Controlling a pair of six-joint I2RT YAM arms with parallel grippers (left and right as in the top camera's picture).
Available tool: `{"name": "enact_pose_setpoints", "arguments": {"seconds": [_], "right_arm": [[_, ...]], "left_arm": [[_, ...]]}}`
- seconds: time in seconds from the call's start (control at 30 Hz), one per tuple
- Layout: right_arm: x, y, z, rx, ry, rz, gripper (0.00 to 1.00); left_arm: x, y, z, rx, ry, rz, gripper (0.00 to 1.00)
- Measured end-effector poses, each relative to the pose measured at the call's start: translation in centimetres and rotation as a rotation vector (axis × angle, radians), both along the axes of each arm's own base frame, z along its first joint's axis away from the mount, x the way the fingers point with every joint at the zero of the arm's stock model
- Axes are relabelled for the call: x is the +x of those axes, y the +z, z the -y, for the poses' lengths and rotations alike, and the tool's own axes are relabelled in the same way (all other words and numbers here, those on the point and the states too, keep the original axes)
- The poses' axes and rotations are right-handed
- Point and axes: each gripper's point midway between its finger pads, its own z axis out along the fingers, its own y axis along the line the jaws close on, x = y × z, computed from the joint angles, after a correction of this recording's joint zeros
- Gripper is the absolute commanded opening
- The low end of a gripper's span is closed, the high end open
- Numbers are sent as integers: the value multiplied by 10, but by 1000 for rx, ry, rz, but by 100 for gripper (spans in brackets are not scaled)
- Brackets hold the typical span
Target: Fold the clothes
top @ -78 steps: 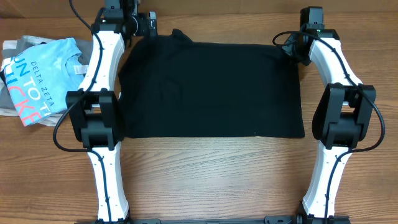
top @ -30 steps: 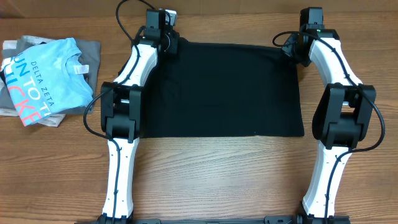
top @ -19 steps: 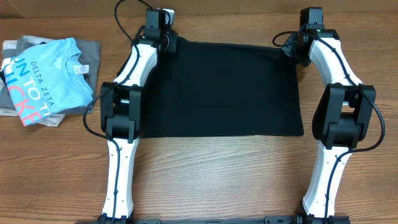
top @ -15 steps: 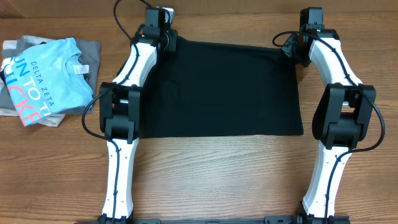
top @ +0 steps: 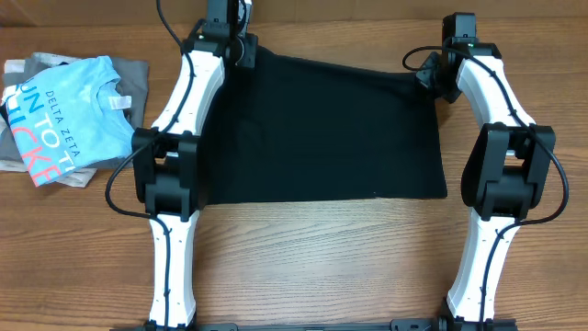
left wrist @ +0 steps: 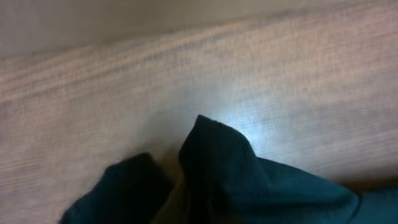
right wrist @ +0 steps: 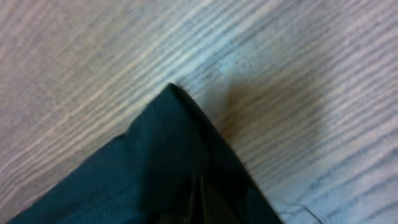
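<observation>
Both far corners are held, so the robot's left gripper should go back over the shirt (right wrist: 149, 162) toward the near edge next and then let go of the bunch.
The clothes (top: 322, 129), a black T-shirt, lie as a wide rectangle on the wooden table between my two arms. My left gripper (top: 239, 53) is at the shirt's far left corner, shut on a bunch of the black fabric (left wrist: 249, 180). That corner is drawn back, so the far edge slants. At the far right corner my right gripper (top: 432, 75) is shut on the cloth. In the right wrist view the pointed corner of the shirt (right wrist: 149, 162) sticks out past the closed jaws. The near edge lies flat and straight.
At the table's left end a light-blue T-shirt (top: 64, 115) printed "DELTA ZETA" lies on a grey folded shirt (top: 136, 78). Bare wood (top: 322, 257) runs along the front between the arm bases.
My left arm has swung back and to the left, pulling the shirt's far left corner with it, so the far edge now slants. The right arm has not moved.
</observation>
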Motion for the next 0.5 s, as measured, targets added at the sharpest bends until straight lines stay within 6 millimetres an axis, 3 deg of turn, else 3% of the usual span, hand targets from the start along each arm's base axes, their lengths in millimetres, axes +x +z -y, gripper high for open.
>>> {"name": "enact_pose_setpoints", "arguments": {"seconds": [0.2, 0.5], "right_arm": [[-14, 4, -1, 4, -3, -49, 4], [-46, 49, -3, 8, -4, -98, 4]], "left_arm": [[-27, -10, -4, 17, 4, -122, 4], [-71, -30, -14, 60, 17, -321, 4]]}}
